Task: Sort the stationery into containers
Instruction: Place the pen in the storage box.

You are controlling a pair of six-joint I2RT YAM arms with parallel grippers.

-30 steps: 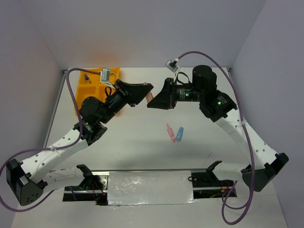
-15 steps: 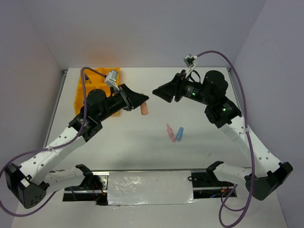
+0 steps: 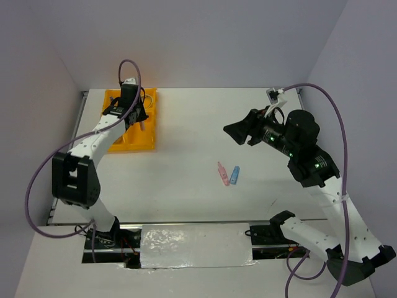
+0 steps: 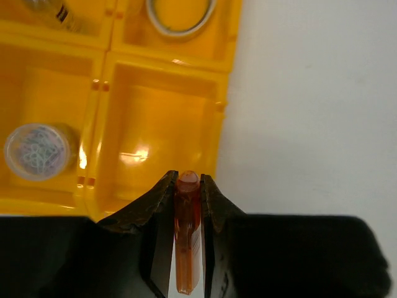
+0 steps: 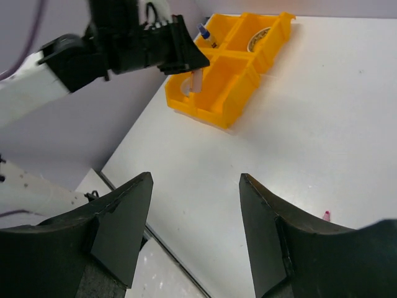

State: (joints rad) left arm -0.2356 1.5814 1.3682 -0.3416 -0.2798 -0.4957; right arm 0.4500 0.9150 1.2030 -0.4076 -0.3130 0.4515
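The tray's other sections already hold things, and the section beside the round jar is empty. My left gripper needs to move down over that empty section next to release the pink tapered piece [image 4: 187,242].
My left gripper [image 4: 187,180] is shut on a pink tapered piece [image 4: 187,242], which hangs over the near right compartment of the orange-yellow tray [image 4: 226,105]. The tray also holds a round jar [image 4: 36,151], a band ring [image 4: 180,15] and a blue-capped bottle [image 5: 203,31], each in its own compartment. In the top view the left gripper [image 3: 139,121] is over the tray [image 3: 133,144] at the far left. A second pink piece [image 3: 221,174] and a blue piece [image 3: 234,175] lie side by side mid-table. My right gripper [image 3: 234,132] hovers open and empty, right of centre.
A shiny foil-covered plate [image 3: 195,245] and a metal rail run along the near edge between the arm bases. White walls close in the table at the left, back and right. Purple cables loop above both arms.
The right gripper opened, let go of the pink piece and drew back to the right. The left arm swung from mid-table to the tray, carrying that piece.
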